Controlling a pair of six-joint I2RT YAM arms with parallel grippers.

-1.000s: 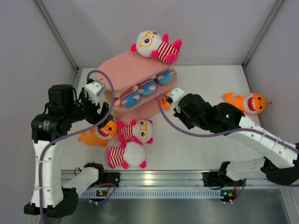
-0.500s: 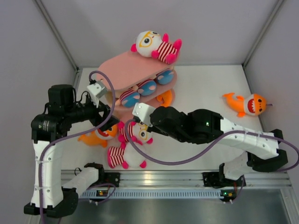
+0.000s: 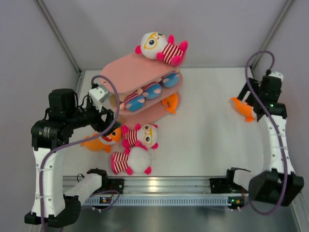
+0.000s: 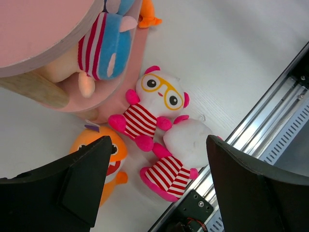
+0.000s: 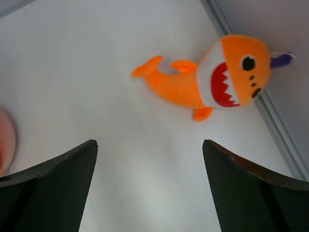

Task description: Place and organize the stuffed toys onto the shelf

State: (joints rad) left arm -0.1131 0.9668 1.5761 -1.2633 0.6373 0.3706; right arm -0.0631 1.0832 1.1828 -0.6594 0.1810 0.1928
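The orange fish's head lies by the bottom of the wall, so my right gripper moves down toward the wall next, before going onto the fish's snout [image 5: 247, 72].
The pink shelf [image 3: 137, 71] stands at the back left. A white stuffed toy with glasses [image 3: 159, 47] lies on its top board. Boys in blue shorts [image 3: 145, 94] fill the middle tier, and an orange fish [image 3: 170, 102] lies on the bottom tier. On the table in front lie another orange fish [image 3: 96, 141], a face-up white toy [image 4: 159, 92] and a face-down one [image 4: 186, 145]. My left gripper [image 4: 159, 142] hangs open above these, holding nothing. My right gripper [image 5: 149, 142] is open and empty, just short of a third orange fish [image 5: 212, 84] at the far right.
Grey walls close in the table on the left, back and right. The right-hand fish lies close to the right wall's foot [image 5: 280, 130]. A metal rail [image 3: 164, 186] runs along the near edge, right beside the face-down toy.
My right arm swung away from the shelf's bottom tier to the far right and its jaws opened. An orange fish now rests free on that tier. The left gripper barely moved.
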